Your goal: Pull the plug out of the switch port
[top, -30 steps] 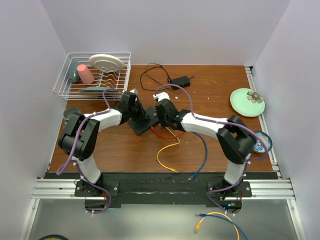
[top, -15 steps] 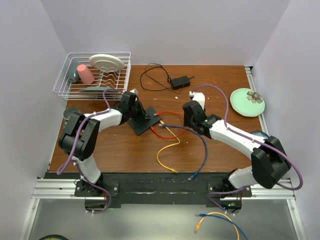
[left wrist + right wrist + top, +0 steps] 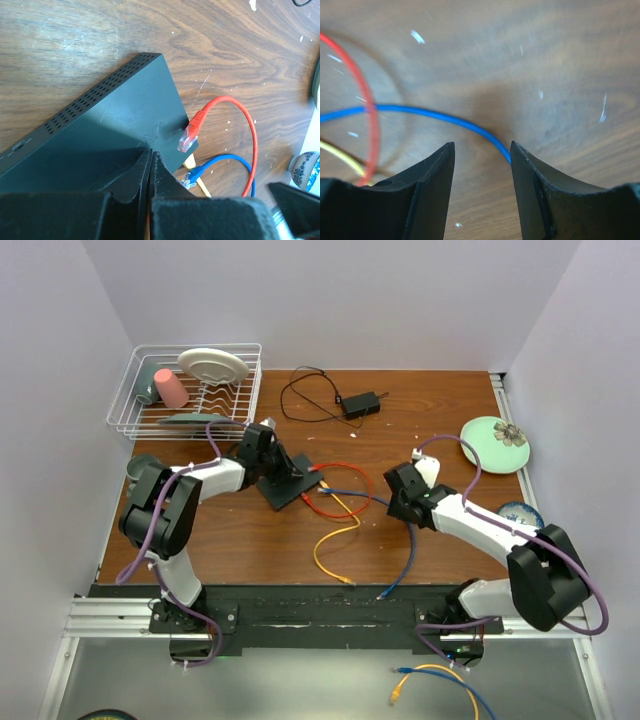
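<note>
My right gripper is open and has the cable behind the end of one finger, so next it will go down toward the right in the wrist view onto the curving blue cable (image 3: 411, 533).
The flat black switch box (image 3: 292, 483) lies on the wooden table (image 3: 420, 430), left of centre. My left gripper (image 3: 273, 463) is shut, and its closed tips (image 3: 150, 152) rest on the box's top (image 3: 110, 125). The switch port row sits on the box's right edge, hidden from both views. A red plug (image 3: 191, 132) and a blue plug (image 3: 193, 174) lie by that edge with their clear tips showing. A yellow piece (image 3: 192, 162) pokes out between them. My right gripper (image 3: 400, 496) is open and holds nothing. It hangs low over the blue cable (image 3: 420, 111), well right of the box.
Red (image 3: 345, 472), blue (image 3: 408, 540) and yellow (image 3: 330, 545) cables loop across the table's middle. A wire dish rack (image 3: 185, 390) stands at the back left. A small black adapter (image 3: 360, 402) with a thin cord lies behind. A green plate (image 3: 495, 443) and a patterned bowl (image 3: 524, 523) sit at the right.
My right arm has drawn back from the box's right edge to the right and toward the front, with its jaws wider apart. The left gripper stayed shut on the box.
</note>
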Controlling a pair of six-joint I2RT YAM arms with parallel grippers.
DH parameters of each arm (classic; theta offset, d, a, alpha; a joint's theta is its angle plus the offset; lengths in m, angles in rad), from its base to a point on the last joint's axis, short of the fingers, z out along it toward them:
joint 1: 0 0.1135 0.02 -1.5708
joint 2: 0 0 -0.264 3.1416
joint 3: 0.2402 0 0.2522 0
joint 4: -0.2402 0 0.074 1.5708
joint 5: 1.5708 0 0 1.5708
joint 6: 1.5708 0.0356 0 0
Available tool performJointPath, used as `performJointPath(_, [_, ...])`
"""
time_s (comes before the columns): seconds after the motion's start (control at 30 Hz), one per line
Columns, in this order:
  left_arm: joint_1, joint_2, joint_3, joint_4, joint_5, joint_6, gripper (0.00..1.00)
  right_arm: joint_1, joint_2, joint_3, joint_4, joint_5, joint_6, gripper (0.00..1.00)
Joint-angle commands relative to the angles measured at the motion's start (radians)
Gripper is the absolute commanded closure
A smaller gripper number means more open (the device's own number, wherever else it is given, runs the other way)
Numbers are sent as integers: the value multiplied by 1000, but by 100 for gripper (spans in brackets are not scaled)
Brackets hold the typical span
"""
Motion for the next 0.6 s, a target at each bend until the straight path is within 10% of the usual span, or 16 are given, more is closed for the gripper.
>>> performJointPath(0.0, [8,21,-12,18,22,-13,100,-4,-3,-83,-44,-53,121,48])
performJointPath(0.27, [8,24,-12,18,27,-16,100,-5,15,-117,-60,-50,155,51])
performJointPath(0.5, [13,21,-10,15,27,-16,100,-10,51,-119,-36,-70,160,100])
performJointPath(0.57, [14,22,-12,12,27,-16,100,-8,31,-111,-57,-50,163,100])
